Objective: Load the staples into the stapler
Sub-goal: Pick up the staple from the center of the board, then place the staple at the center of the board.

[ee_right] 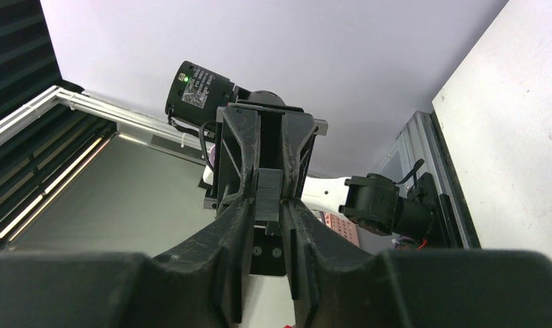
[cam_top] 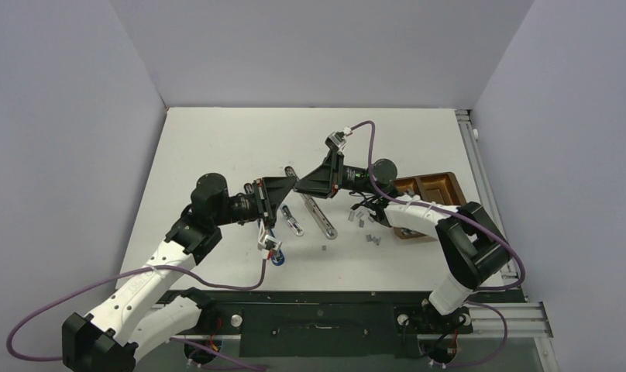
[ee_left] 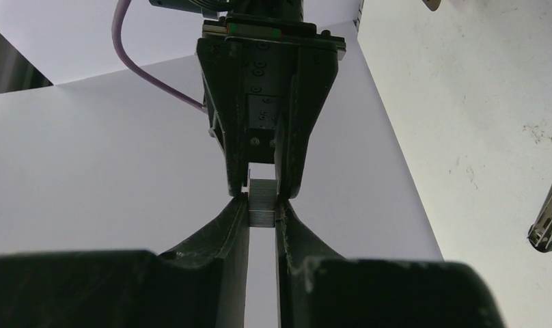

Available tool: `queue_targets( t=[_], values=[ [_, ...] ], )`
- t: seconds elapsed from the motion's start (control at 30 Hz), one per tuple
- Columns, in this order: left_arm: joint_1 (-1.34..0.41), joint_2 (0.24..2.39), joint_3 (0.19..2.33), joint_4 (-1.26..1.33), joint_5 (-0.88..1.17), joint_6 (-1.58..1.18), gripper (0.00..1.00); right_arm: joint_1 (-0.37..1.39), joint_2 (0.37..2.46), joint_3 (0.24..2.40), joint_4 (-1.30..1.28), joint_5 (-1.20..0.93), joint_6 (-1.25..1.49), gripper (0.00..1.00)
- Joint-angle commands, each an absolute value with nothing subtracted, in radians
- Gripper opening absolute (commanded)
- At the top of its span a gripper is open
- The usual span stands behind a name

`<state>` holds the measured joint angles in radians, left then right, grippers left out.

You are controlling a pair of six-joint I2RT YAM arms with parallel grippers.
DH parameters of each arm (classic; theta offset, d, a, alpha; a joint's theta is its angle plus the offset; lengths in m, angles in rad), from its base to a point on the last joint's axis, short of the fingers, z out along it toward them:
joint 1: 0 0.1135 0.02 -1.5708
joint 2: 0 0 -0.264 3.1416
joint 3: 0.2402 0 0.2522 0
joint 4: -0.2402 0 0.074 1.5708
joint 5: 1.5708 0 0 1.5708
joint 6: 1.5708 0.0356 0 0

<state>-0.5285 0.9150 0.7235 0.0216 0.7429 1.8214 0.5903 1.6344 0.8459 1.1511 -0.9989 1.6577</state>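
Note:
My left gripper holds the staples strip, and my right gripper is letting go of it, so my left gripper should next move back and down and turn its fingers toward the table beside the opened stapler's near end (cam_top: 298, 231).
A short silvery staples strip (ee_left: 262, 205) hangs above the table between both grippers, which meet tip to tip. My left gripper (ee_left: 262, 217) (cam_top: 292, 189) is shut on its near end. My right gripper (ee_left: 262, 183) (cam_top: 298, 184) has its fingers round the far end; a sliver of light shows on one side, so its hold is unclear. In the right wrist view the staples strip (ee_right: 268, 188) looks dark between my right gripper (ee_right: 268, 205) and the left one beyond. The stapler (cam_top: 320, 217) lies opened out on the table below. Its metal end (ee_left: 550, 219) shows at the left wrist view's edge.
Several loose staple strips (cam_top: 366, 222) lie scattered right of the stapler, with one small piece (cam_top: 324, 248) nearer the front. A brown wooden tray (cam_top: 438, 186) stands at the right, beside the right arm. Grey walls close in the table.

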Motion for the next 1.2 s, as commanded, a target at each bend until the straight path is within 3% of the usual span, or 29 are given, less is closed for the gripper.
queue_targets(
  t=[0.0,0.13,0.2,0.37,0.5,0.73,1.17],
  values=[
    [-0.535,0.909,0.74,-0.051,0.774,1.86,0.01,0.575,1.633,0.862,1.226,-0.975,1.652,0.28],
    [-0.535,0.913,0.752,-0.161,0.77,1.897,0.01,0.486,1.568,0.815,1.214,-0.985,1.63,0.46],
    [-0.535,0.919,0.762,-0.267,0.779,1.961,0.01,0.438,1.51,0.809,1.081,-0.992,1.54,0.49],
    [-0.568,1.018,0.825,-0.554,0.788,2.167,0.01,0.406,1.367,0.974,0.128,-0.813,0.929,0.53],
    [-0.668,1.148,0.878,-0.686,0.692,2.263,0.01,0.361,1.322,0.977,-0.123,-0.663,0.845,0.52],
    [-0.812,1.402,0.969,-0.743,0.488,2.334,0.01,0.345,1.273,0.971,-0.284,-0.501,0.804,0.51],
    [-0.988,1.641,1.035,-0.76,0.147,2.263,0.0,0.302,1.243,0.937,-0.274,-0.548,0.797,0.51]
  ],
)
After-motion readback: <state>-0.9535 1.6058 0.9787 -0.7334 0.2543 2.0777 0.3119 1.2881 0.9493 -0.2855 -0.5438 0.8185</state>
